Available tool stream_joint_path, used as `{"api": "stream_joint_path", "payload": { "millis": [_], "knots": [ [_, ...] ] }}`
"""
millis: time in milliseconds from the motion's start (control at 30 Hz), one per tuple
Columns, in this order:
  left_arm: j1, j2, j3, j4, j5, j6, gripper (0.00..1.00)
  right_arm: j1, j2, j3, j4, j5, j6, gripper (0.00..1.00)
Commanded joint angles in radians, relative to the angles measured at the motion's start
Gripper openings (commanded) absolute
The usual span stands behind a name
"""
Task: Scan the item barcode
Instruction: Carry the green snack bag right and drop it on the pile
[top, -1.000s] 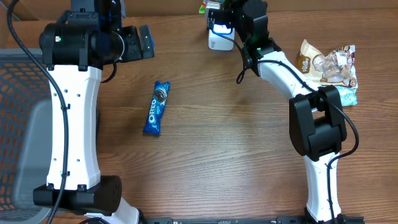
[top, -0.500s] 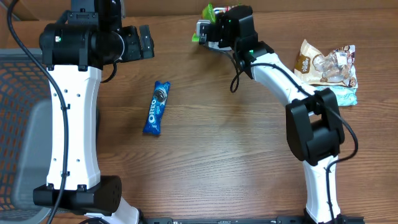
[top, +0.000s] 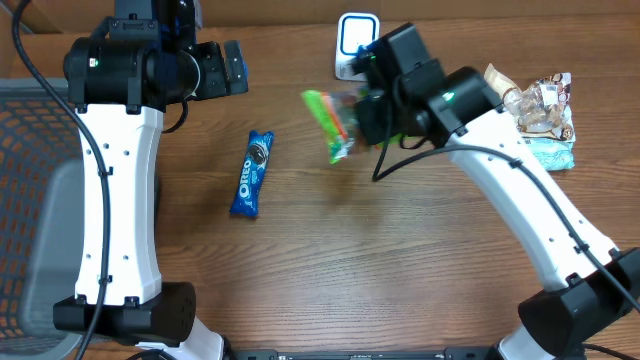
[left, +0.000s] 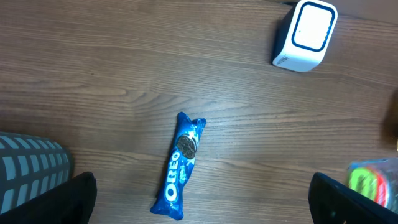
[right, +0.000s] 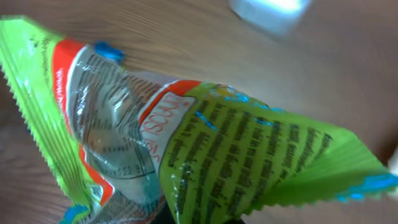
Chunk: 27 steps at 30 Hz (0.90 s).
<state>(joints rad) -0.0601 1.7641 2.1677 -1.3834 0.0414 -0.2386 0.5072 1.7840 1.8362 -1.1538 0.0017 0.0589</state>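
The green packet should go where other bags already lie, so I need to move my right gripper to the right in the overhead view, over the pile of snack bags, and release the packet there.
A green and orange snack packet (top: 330, 122) hangs crumpled above the table, and my right gripper (top: 365, 118) is shut on its edge. In the right wrist view the packet (right: 217, 137) fills the frame, its printed back facing the camera, and it hides my fingers. The white barcode scanner (top: 355, 40) stands at the back of the table, behind and to the right of the packet, apart from it. My left gripper (left: 205, 208) is open and high over the table with nothing between its fingers. A blue Oreo pack (left: 181, 165) lies flat below it.
A pile of snack bags (top: 530, 105) lies at the right edge of the table. A grey mesh basket (top: 30, 200) stands to the left of the table, beside the left arm. The scanner (left: 305, 34) and the green packet (left: 373, 180) also appear in the left wrist view.
My right arm has swung away from the scanner, back toward me, carrying the green packet. The scanner now stands uncovered. The left arm has not moved.
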Motion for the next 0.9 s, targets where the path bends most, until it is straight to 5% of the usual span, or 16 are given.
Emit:
{"api": "stream_joint_path", "payload": {
  "millis": [0,133,533,567,700,867],
  "knots": [
    [-0.006,0.002,0.005,0.003,0.003,-0.02,1.0,-0.14,-0.01,0.009,-0.078,0.168,0.295,0.04],
    [-0.006,0.002,0.005,0.003,0.003,-0.02,1.0,-0.379,-0.008,-0.035,-0.124,0.347,0.504,0.04],
    [-0.006,0.002,0.005,0.003,0.003,-0.02,1.0,-0.799,0.002,-0.452,0.339,0.156,0.517,0.04],
    [-0.006,0.002,0.005,0.003,0.003,-0.02,1.0,-0.807,0.002,-0.473,0.354,0.153,0.517,0.09],
    [-0.006,0.002,0.005,0.003,0.003,-0.02,1.0,-0.811,0.001,-0.482,0.362,0.153,0.418,0.83],
    [-0.006,0.002,0.005,0.003,0.003,-0.02,1.0,-0.787,-0.033,-0.374,0.23,-0.015,0.317,0.91]
  ]
}}
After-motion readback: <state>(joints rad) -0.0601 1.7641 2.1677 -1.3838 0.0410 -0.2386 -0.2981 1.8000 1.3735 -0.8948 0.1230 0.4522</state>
